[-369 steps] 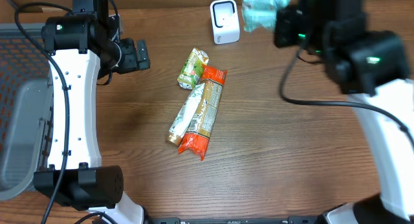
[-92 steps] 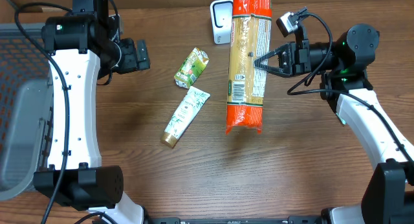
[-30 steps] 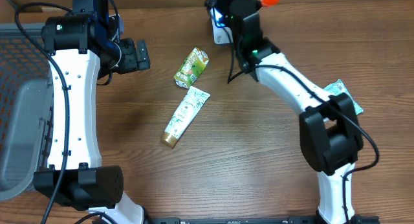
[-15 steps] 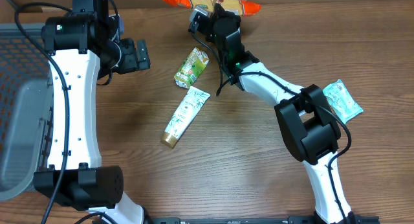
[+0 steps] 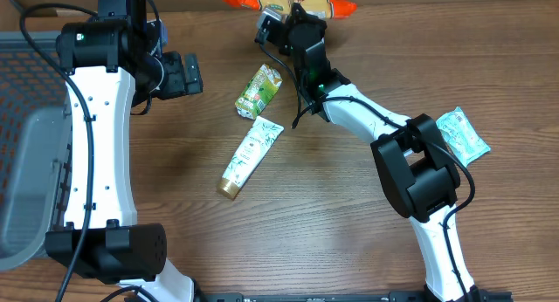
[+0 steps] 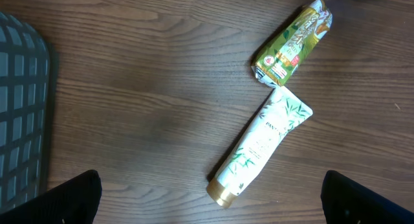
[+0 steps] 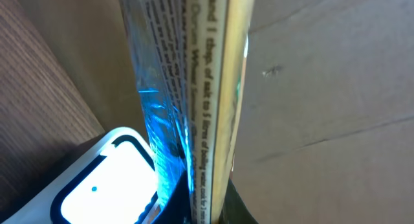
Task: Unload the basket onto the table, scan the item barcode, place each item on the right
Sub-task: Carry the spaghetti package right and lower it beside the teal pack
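Note:
The right gripper swings toward the right in the overhead view next and lowers the pasta packet (image 5: 288, 1) beside the teal packet. It then releases it, since blue light reaches its print.
The item, a long pasta packet (image 5: 288, 1) with orange ends, is held crosswise at the table's far edge. My right gripper (image 5: 293, 27) is shut on it. In the right wrist view the packet (image 7: 187, 88) stands edge-on, clamped between the jaws of the right gripper (image 7: 207, 208). Blue light falls on its printed side. The white scanner (image 7: 103, 179) glows just left of it; in the overhead view the arm hides the scanner. My left gripper (image 5: 183, 73) hangs open at the upper left, well away from the packet. Its dark fingertips (image 6: 77, 198) hold nothing.
A green snack packet (image 5: 260, 90) and a white tube with a gold cap (image 5: 250, 157) lie mid-table, also below the left wrist as packet (image 6: 292, 41) and tube (image 6: 262, 146). A teal packet (image 5: 461, 136) lies right. A grey mesh basket (image 5: 26, 145) stands left.
Over the last second my right gripper swung the pasta packet left, to lie crosswise at the scanner. Before that it had lifted the packet from the table. The left arm has not moved.

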You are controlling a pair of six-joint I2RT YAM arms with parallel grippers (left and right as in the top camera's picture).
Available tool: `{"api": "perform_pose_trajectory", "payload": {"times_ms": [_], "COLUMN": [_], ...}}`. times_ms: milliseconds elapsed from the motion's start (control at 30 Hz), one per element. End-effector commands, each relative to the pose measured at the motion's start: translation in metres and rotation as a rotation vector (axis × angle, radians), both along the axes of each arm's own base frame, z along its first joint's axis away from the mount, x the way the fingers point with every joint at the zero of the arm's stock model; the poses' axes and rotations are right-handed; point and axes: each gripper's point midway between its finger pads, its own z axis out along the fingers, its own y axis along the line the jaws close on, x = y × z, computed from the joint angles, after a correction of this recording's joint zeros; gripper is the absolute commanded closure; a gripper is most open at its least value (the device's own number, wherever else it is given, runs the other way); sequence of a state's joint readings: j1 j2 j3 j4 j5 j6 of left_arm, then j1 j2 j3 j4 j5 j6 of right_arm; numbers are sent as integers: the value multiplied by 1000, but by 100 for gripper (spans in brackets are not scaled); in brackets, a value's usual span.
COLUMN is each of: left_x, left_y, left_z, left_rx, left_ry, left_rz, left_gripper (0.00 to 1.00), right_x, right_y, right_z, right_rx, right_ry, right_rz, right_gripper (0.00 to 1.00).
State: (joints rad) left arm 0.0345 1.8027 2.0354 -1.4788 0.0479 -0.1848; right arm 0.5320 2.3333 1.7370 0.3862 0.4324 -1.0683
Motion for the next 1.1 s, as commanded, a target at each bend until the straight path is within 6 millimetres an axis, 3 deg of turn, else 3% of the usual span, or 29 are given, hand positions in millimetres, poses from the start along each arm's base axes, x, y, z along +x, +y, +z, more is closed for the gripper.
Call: {"api": "perform_pose_trajectory", "payload": {"times_ms": [0,233,300,433,567,667,700,833,1067], "left_x": [1,1,1,1,1,1,1,1,1], "left_y": [2,2,2,2,2,2,2,2,2], "left_z": [-4,-4,-4,-4,-4,-4,-4,-4,-4], "left_rx": [-4,-3,-4,-4,-3,-4,-4,-4,-4], "left_ry": [12,12,12,12,12,12,13,12,12], "left_rz": [14,14,14,14,14,14,14,14,14], "left_gripper": [0,1,0,0,1,0,0,0,0], "right_x": [-6,-41,-68,-110,-151,-175,-186,-201,-211], "right_y": [-5,-21,-28,-45,-85,-128,-163,-246,-332], "right_z": [69,134,156,180,182,163,141,83,-4], "right_rx": [128,303,427,667,955,1133,1243,1409,1599], "right_ry": [-87,-7,96,270,500,689,787,869,899], "right_rz": [-46,-51,-30,-8,-96,-241,-403,-780,-995], "right_gripper": [96,96,96,96,96,96,96,96,96]}}
